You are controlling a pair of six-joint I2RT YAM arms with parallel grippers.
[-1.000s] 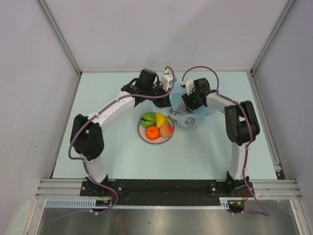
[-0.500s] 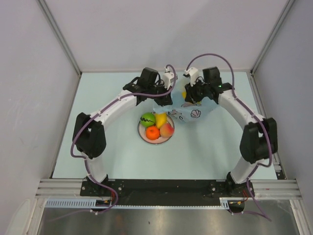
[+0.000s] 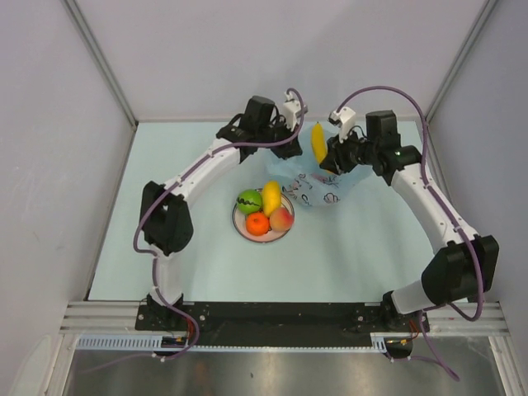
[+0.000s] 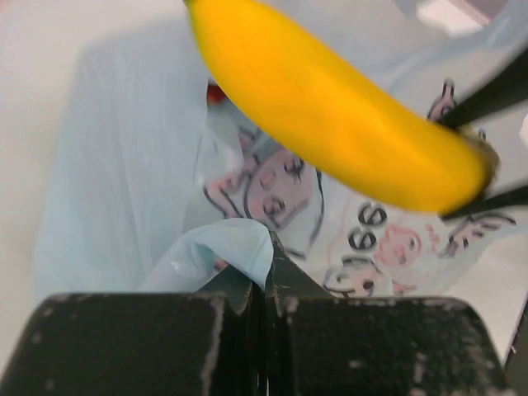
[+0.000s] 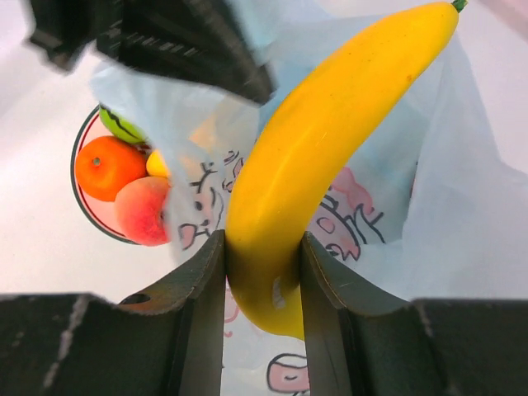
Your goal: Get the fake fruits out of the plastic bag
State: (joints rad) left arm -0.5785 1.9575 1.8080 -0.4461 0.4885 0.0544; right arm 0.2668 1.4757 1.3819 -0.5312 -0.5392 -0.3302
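The plate's near rim (image 3: 251, 237) is below my right gripper, to its left in the top view. My right gripper will swing back and down and let go of the banana (image 3: 318, 142) by the fruits.
My right gripper (image 3: 327, 155) is shut on a yellow banana (image 3: 318, 142) and holds it in the air above the light-blue plastic bag (image 3: 323, 191). In the right wrist view the banana (image 5: 330, 140) sits between my fingers (image 5: 202, 280), with the bag (image 5: 429, 206) below it. My left gripper (image 3: 284, 143) is shut on the bag's upper edge (image 4: 235, 247) and holds it up; the banana (image 4: 330, 115) hangs in front of it. A green fruit (image 3: 249, 200), a yellow fruit (image 3: 271, 196), an orange (image 3: 257, 223) and a peach (image 3: 282, 219) lie on the plate. A bit of what is likely a dark red apple shows in the bag.
The round white plate (image 3: 238, 224) with the fruits stands just left of the bag, in front of both grippers; it also shows in the right wrist view (image 5: 82, 194). Grey walls enclose the pale table (image 3: 346, 256) on three sides.
My right gripper has risen out of the bag with the banana and moved back and to the right. My left gripper has lifted the bag's edge a little higher.
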